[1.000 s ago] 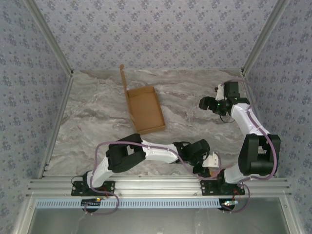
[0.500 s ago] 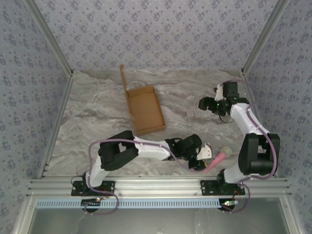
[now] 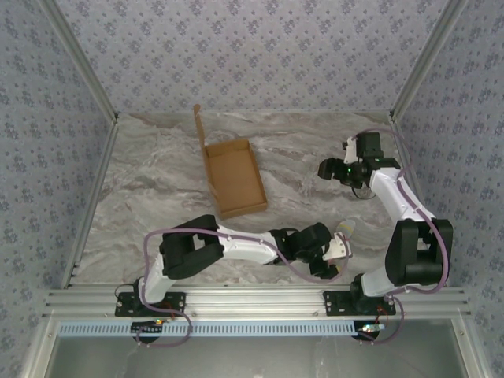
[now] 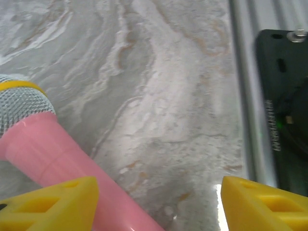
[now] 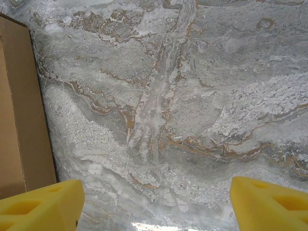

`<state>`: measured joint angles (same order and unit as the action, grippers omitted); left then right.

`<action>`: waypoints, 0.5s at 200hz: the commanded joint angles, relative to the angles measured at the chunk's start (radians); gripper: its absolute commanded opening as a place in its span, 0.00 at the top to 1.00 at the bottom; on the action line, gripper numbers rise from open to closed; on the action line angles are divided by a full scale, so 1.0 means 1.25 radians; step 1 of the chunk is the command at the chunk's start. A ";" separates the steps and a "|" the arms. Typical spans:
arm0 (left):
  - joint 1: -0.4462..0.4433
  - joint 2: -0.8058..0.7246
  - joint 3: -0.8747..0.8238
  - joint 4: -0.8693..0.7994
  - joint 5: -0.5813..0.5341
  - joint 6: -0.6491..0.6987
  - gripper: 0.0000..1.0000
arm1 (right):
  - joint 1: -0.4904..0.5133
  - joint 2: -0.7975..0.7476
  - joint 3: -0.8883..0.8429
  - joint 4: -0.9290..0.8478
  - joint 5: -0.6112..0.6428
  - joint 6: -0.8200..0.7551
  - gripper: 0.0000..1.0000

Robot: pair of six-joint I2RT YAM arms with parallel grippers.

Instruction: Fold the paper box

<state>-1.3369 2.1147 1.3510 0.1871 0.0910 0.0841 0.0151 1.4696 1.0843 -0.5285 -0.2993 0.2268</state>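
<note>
I will next move my left gripper outward and down and turn it until its fingers are on both sides of the microphone's pink handle (image 4: 113, 209), then close it, because the handle runs at a slant across its fingers.
The paper box (image 3: 234, 176) is a shallow open brown cardboard tray on the marble table, with one long flap (image 3: 198, 126) standing up at its far left corner. Its edge (image 5: 19, 110) shows at the left of the right wrist view. My right gripper (image 3: 327, 168) (image 5: 156, 192) hovers open over bare table to the right of the box. My left gripper (image 3: 337, 250) (image 4: 159, 192) is low at the near right, jaws wide apart. A pink toy microphone (image 4: 43, 149) lies at a slant on the table below them, partly under the left finger, its mesh head (image 3: 346, 228) pointing away.
The right arm's black base (image 4: 284, 110) and the aluminium rail (image 4: 243, 72) stand just in front of my left gripper. Patterned walls close in the table on three sides. Open marble lies between the box and the right gripper.
The left gripper swung back right over the pink microphone, which lay exposed half a second ago; now just its head pokes out beyond the fingers. The right gripper drifted slightly left.
</note>
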 commanded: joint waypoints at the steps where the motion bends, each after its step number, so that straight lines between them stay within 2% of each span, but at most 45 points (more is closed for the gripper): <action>1: -0.001 0.025 0.022 -0.016 -0.104 -0.004 0.32 | -0.001 -0.011 -0.003 -0.020 0.007 -0.013 0.19; 34: 0.013 0.006 -0.008 -0.008 -0.169 -0.001 0.34 | -0.001 -0.010 -0.006 -0.019 0.004 -0.015 0.19; 100: 0.037 -0.057 -0.079 0.010 -0.197 -0.020 0.35 | 0.006 -0.001 -0.006 -0.014 -0.001 -0.012 0.19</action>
<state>-1.3018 2.0979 1.2743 0.2146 -0.1234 0.0765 0.0158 1.4696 1.0832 -0.5282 -0.2996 0.2230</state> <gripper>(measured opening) 0.655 0.814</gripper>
